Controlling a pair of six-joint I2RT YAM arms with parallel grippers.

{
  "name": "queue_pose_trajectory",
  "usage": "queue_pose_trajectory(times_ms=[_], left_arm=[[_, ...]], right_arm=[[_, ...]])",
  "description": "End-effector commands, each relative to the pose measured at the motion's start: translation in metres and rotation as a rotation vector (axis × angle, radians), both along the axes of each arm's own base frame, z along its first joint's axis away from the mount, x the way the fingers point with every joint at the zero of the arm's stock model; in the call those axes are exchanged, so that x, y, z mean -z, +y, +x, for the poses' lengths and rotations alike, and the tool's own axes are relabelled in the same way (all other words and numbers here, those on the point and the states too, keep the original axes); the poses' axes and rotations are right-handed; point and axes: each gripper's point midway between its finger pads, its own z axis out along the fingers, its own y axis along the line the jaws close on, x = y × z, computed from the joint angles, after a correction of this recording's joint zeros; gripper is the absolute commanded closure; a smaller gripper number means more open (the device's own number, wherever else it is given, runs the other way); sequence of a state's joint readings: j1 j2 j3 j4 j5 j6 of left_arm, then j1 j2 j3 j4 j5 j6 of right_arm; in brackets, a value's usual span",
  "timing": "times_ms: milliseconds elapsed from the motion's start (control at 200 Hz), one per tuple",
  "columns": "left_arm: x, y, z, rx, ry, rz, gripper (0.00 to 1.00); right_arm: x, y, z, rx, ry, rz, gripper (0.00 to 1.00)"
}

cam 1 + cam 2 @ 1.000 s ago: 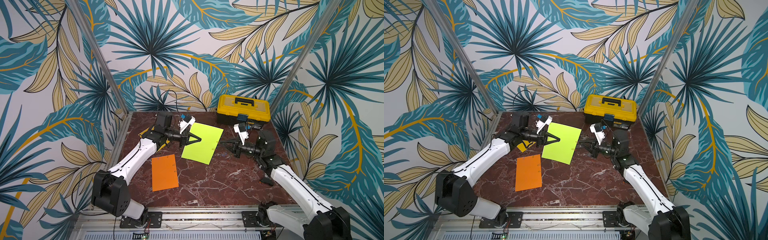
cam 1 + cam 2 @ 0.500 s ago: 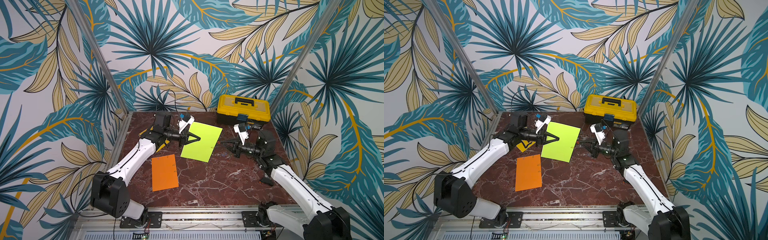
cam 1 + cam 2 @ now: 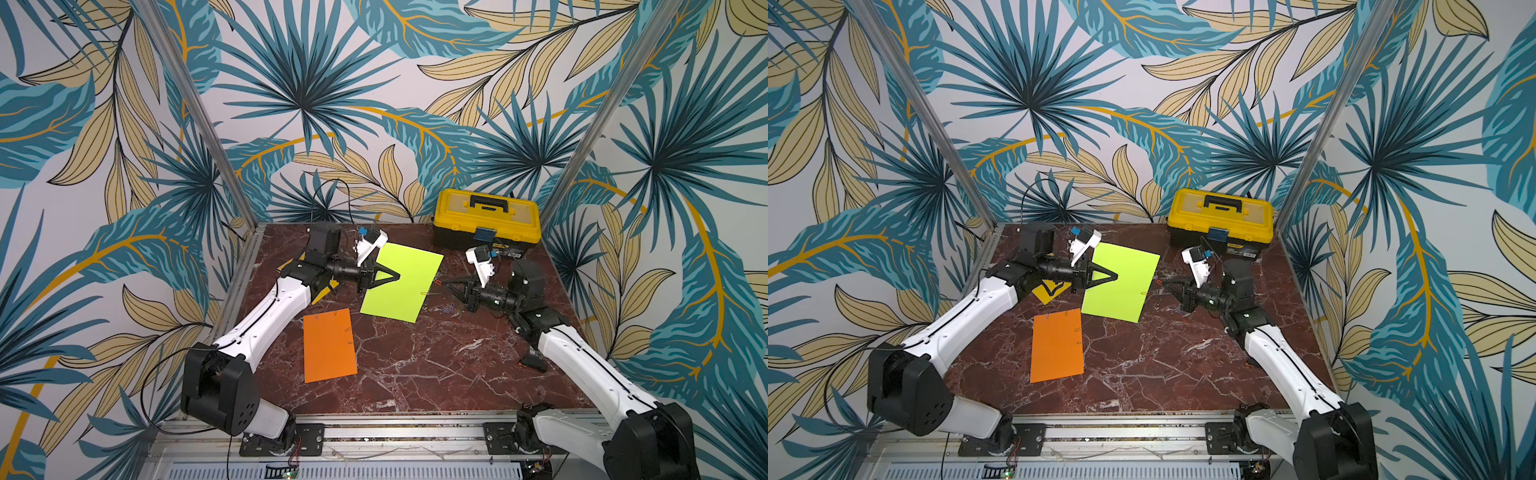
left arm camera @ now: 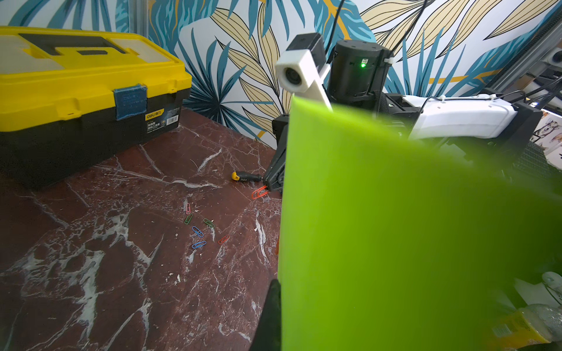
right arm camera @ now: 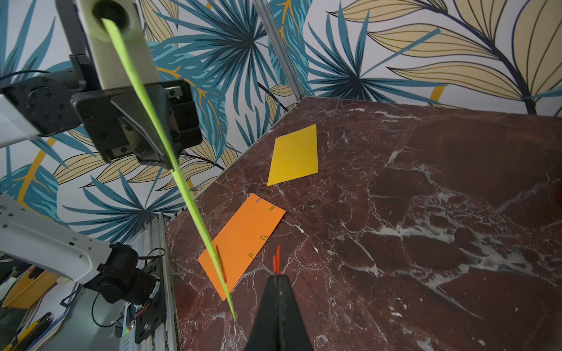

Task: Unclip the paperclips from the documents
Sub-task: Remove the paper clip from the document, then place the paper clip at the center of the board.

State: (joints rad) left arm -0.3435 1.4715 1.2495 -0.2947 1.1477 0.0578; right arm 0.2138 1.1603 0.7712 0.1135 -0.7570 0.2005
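Observation:
My right gripper turns its fingers down and lowers beside the loose coloured paperclips on the tabletop next. It releases the red paperclip there, already clear of the sheet [image 4: 395, 228].
My left gripper [image 3: 397, 275] is shut on the lime green document [image 3: 401, 282], which it holds raised and tilted above the table; in the left wrist view the sheet [image 4: 395, 228] hides all but one finger [image 4: 270, 316]. My right gripper [image 3: 444, 283] hovers just off the sheet's right edge, shut on a red paperclip [image 5: 276, 261], also seen in the left wrist view [image 4: 259, 193]. Another clip [image 3: 423, 293] sits on that edge. The orange document [image 3: 329, 345] lies flat with several clips [image 5: 265, 238]. The yellow document [image 5: 293, 155] lies partly under my left arm.
Several loose coloured paperclips [image 4: 197, 234] lie on the marble table [image 3: 436, 365] below the right gripper. A yellow-and-black toolbox [image 3: 486, 220] stands at the back right. A small black-and-orange tool [image 3: 534, 362] lies beside my right arm.
The green sheet has shifted slightly up and to the left with my left gripper. My right gripper has hardly moved and stays shut.

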Motion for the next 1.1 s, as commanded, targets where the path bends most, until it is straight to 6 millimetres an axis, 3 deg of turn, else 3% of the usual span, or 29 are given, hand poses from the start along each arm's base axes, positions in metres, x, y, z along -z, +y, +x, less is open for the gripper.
queue_pose_trajectory(times_ms=[0,275,556,721,1092], left_arm=[[-0.007,0.004,-0.003,-0.007,-0.024,-0.01,1.0],[-0.01,0.003,0.0,-0.012,-0.05,-0.019,1.0],[-0.01,0.003,0.0,-0.013,-0.054,-0.018,1.0],[-0.01,0.003,0.0,-0.014,-0.053,-0.018,1.0],[-0.01,0.003,0.0,-0.017,-0.053,-0.017,1.0]], right_arm=[[0.039,-0.011,0.011,0.099,0.131,-0.029,1.0],[0.102,-0.025,0.03,0.225,0.332,-0.078,1.0],[0.16,-0.033,0.028,0.3,0.507,-0.107,1.0],[0.183,-0.036,0.025,0.319,0.581,-0.127,1.0],[0.212,-0.043,0.023,0.367,0.684,-0.174,1.0]])
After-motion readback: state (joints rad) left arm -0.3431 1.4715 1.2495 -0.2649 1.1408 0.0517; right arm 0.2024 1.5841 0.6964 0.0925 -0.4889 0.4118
